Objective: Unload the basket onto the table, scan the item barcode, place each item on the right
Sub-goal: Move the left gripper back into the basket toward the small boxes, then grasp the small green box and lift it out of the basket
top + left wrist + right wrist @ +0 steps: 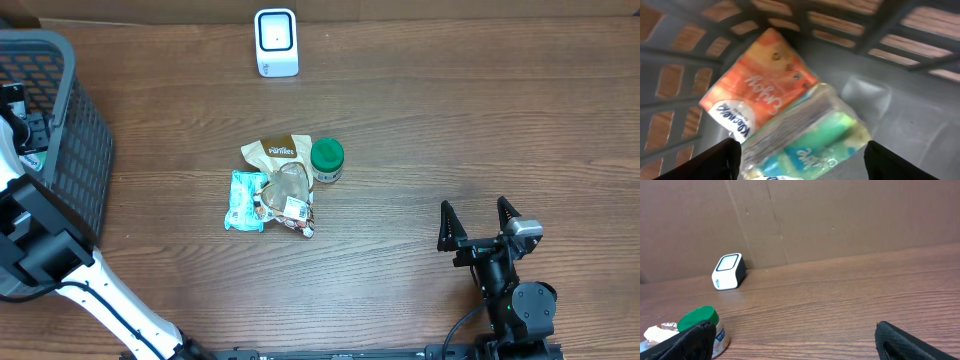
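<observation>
I will next lower my left gripper around the sides of the teal tissue pack on the bottom of the basket, and then close its fingers on the teal pack.
My left gripper is open inside the dark basket, its fingers wide apart. Below it a teal tissue pack in clear wrap lies on the basket floor, leaning on an orange tissue pack. Neither finger presses on either pack. The white scanner stands at the table's far edge and also shows in the right wrist view as a small scanner. My right gripper stands open and empty near the front right, pointing toward the far edge.
Mid-table lie a brown pouch, a green-lidded jar, a teal packet and a clear snack packet, all touching. The basket's slatted wall rises around the left gripper. A cardboard wall backs the table.
</observation>
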Robot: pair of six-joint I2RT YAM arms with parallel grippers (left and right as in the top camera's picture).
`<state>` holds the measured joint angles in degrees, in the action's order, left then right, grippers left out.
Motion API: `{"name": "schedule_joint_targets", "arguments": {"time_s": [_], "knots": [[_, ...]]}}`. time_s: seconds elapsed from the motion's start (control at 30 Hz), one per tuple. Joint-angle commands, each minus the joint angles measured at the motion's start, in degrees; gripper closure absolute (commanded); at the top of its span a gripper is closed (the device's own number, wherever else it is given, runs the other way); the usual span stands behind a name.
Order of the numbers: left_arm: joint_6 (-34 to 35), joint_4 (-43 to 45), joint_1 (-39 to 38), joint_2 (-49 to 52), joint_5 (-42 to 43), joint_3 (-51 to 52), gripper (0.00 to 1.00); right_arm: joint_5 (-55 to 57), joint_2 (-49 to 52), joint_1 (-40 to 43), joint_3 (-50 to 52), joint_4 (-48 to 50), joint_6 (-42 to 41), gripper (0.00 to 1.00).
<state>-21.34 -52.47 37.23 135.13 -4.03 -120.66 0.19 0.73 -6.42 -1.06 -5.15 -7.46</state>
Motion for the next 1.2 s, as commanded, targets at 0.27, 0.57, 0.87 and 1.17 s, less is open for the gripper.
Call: {"name": "schedule_joint_targets", "arguments": {"time_s": [0.27, 0.57, 0.87, 1.17], "knots": [[-4.2, -1.5, -0.6, -1.4, 5.8, 3.3, 0.37, -0.3, -0.6, 0.2, 0.6, 0.3, 0.1, 0.0], [-4.1, -3.0, -0.6, -1.4, 5.6, 3.8, 0.95, -0.3, -0.6, 0.2, 0.6, 0.3, 0.1, 0.0], [0.3, -6.9, -0.6, -4.5, 5.6, 2.6, 0.96, -0.3, -0.6, 0.2, 0.6, 0.3, 0.1, 0.0], [9.8, -6.3, -0.6, -18.8, 5.3, 2.6, 0.96, -0.3, -0.6, 0.2, 0.6, 0.3, 0.1, 0.0]]}}
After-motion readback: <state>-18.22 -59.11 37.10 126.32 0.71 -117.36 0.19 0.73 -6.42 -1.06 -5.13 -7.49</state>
